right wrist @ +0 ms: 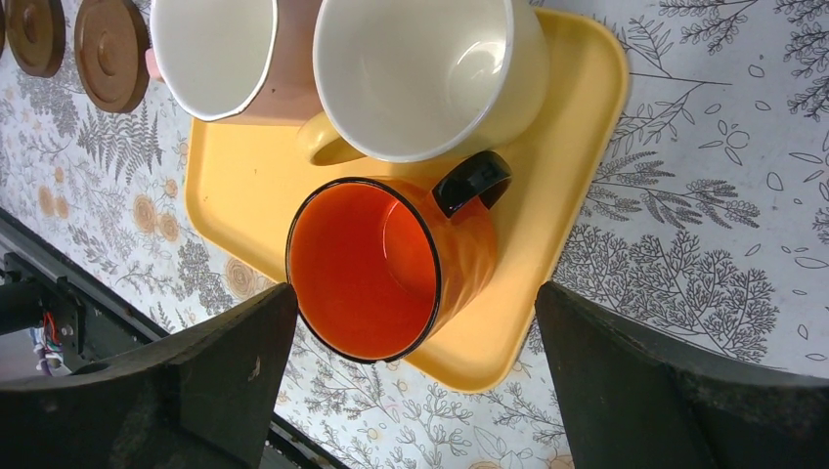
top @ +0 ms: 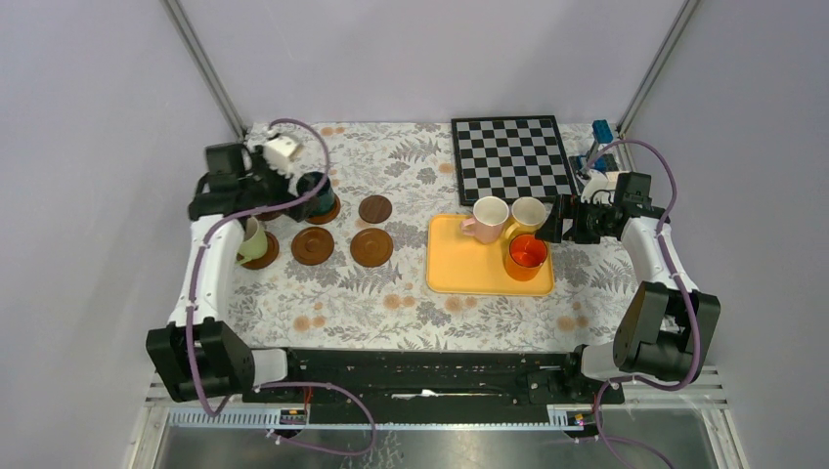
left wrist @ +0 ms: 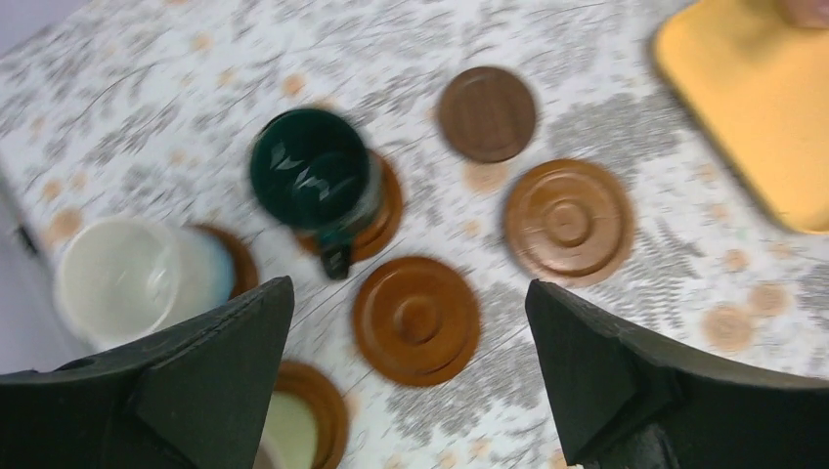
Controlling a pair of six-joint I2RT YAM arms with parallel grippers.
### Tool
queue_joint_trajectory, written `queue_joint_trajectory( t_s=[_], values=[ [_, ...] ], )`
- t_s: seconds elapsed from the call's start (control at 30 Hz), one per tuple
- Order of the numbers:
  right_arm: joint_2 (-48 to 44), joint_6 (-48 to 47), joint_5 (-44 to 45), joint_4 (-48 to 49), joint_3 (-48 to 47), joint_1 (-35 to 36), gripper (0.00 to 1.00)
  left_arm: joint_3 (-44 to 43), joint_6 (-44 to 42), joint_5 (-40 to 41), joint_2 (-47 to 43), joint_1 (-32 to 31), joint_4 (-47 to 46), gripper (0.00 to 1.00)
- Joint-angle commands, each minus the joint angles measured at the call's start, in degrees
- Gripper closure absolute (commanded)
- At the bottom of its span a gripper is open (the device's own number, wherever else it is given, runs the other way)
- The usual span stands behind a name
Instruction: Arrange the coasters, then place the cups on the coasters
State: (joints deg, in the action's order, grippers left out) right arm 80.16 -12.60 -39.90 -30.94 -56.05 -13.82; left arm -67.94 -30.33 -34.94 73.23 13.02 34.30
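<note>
My left gripper should cross right in the top view, over the bare coasters, and lower onto the pink cup's handle [top: 468, 228], which points toward it.
The dark green cup [left wrist: 311, 181] stands on a coaster [left wrist: 379, 210], free of my open left gripper [left wrist: 409, 288], which hangs a little back from it. Beside it, a white-pale blue cup [left wrist: 137, 278] and a light green cup [left wrist: 291, 432] each sit on a coaster. Three coasters lie bare [left wrist: 487, 112] [left wrist: 569, 220] [left wrist: 416, 319]. On the yellow tray [right wrist: 577, 147] stand the orange cup [right wrist: 367, 269], cream-yellow cup [right wrist: 420, 73] and pink cup [right wrist: 220, 54]. My right gripper [right wrist: 415, 288] is open just above the orange cup, holding nothing.
A black-and-white chessboard [top: 511, 156] lies at the back right, behind the yellow tray [top: 445, 274]. The left arm [top: 235, 181] reaches over the table's left side and hides the pale blue cup from above. A floral cloth [top: 391, 303] covers the table.
</note>
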Motion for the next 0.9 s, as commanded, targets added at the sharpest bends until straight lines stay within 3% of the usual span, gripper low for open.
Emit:
queue_joint_trajectory(
  t_s=[0.0, 0.17, 0.33, 0.47, 0.87],
  values=[
    [-2.06, 0.37, 2.6, 0.57, -1.67, 0.2, 0.02, -3.28, 9.89, 8.58, 0.1, -14.0, -2.18, 0.01],
    [-3.21, 0.79, 4.01, 0.43, -1.64, 0.2, 0.02, -0.96, 16.58, 12.89, 2.49, -30.85, -6.84, 0.01],
    [-5.45, 0.39, 4.06, -0.56, -2.71, 0.2, 0.02, -3.89, 13.85, 9.34, 12.5, -41.66, -11.11, 0.01],
    [-6.88, 0.12, 4.04, -1.54, -4.03, 0.2, 0.02, -12.2, 13.39, 7.04, 22.96, -46.01, -10.42, 0.02],
    [-8.71, 0.6, 8.36, 0.29, -2.97, 0.2, 0.02, -22.14, 12.41, 10.18, 38.27, -52.66, -15.11, 0.28]
  ],
)
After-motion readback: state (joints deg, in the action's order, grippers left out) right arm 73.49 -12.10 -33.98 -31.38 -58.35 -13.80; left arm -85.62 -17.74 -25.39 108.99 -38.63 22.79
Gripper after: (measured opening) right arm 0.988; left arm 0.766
